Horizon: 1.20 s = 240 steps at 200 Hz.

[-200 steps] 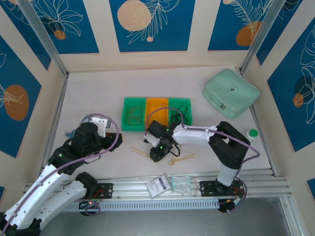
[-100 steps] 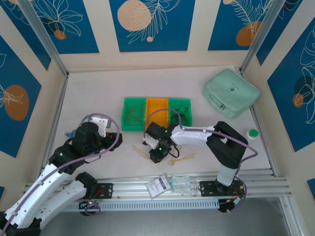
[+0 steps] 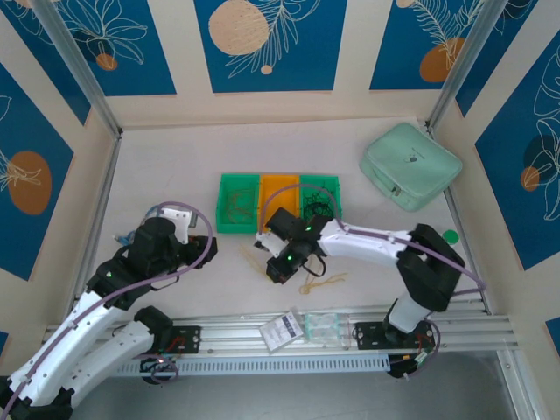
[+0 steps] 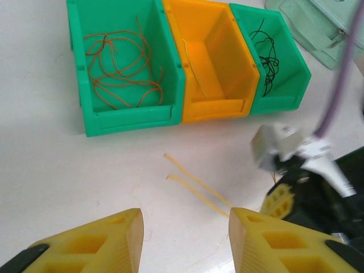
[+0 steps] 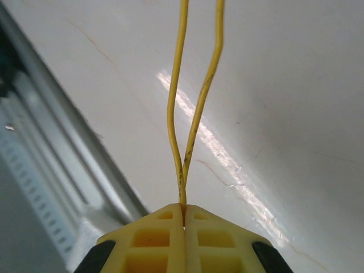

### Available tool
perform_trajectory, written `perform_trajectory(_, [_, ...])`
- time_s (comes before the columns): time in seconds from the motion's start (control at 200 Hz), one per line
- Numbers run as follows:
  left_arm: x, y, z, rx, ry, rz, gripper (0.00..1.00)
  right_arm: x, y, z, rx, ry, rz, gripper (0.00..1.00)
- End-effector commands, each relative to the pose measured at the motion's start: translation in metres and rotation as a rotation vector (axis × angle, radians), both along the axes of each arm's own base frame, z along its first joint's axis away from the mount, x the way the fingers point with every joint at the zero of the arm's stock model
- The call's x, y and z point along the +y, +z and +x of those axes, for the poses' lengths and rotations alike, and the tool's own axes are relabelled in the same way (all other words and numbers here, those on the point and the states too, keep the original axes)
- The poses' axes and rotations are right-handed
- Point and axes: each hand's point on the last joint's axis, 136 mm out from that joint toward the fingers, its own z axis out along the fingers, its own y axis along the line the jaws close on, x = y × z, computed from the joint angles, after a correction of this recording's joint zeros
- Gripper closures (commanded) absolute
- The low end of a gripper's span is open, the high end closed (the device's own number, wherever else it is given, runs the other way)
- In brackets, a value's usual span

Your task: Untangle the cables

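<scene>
I need to move my right gripper away from my base until it is over the orange bin, which is outward of the gripper, before I let go of the cables.
My right gripper (image 5: pixel 183 213) is shut on two pale yellow cables (image 5: pixel 193 114), which run side by side away from its tips over the white table. From above, that gripper (image 3: pixel 278 267) sits in front of the bins and the cables' free ends (image 3: pixel 254 257) stick out to its left. A loose bunch of yellow cables (image 3: pixel 324 282) lies just right of it. My left gripper (image 4: pixel 185 239) is open, high over the table, with the two yellow ends (image 4: pixel 196 185) just beyond its fingers. Red cables (image 4: pixel 119 62), one yellow cable (image 4: pixel 193 68) and black cables (image 4: pixel 267 54) lie in the three bins.
The row of bins, a green one (image 3: pixel 238 226), an orange one (image 3: pixel 280 185) and another green one (image 3: pixel 332 182), stands mid-table. A mint pouch (image 3: pixel 411 164) lies at the back right, a green round lid (image 3: pixel 450 236) by the right wall. Two packets (image 3: pixel 282 331) rest on the front rail.
The right arm has stretched, its elbow swinging right, and its gripper has shifted slightly up and back with the yellow cables. The left arm has not moved.
</scene>
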Motion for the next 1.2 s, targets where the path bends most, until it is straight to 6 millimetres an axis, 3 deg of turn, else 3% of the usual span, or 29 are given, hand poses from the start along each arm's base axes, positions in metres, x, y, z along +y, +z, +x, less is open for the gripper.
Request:
perform_trajectory(0.0, [0.004,0.001,0.000,-0.007,-0.004,0.045,0.57,0.001,0.053,0.006,0.002,-0.069,0.113,1.00])
perform_trajectory(0.14, [0.001,0.003,0.001,-0.018,-0.027,0.051,0.57,-0.015,0.085,0.034,-0.033,-0.229,0.126,1.00])
perform_trajectory(0.295, [-0.009,0.006,0.004,-0.024,-0.070,0.039,0.57,-0.037,0.095,0.069,-0.081,-0.440,0.080,1.00])
perform_trajectory(0.44, [-0.018,0.011,0.011,-0.045,-0.104,0.041,0.57,-0.053,0.077,0.100,-0.077,-0.618,0.019,1.00])
perform_trajectory(0.65, [-0.034,0.016,0.025,-0.055,-0.136,0.021,0.58,-0.040,0.052,0.135,-0.024,-0.686,0.004,1.00])
perform_trajectory(0.84, [-0.040,0.012,0.027,-0.036,-0.156,0.021,0.59,-0.032,0.029,0.156,0.017,-0.715,-0.030,1.00])
perform_trajectory(1.196, [-0.044,0.001,0.024,-0.011,-0.186,0.020,0.59,-0.023,0.004,0.181,0.033,-0.760,-0.058,0.98])
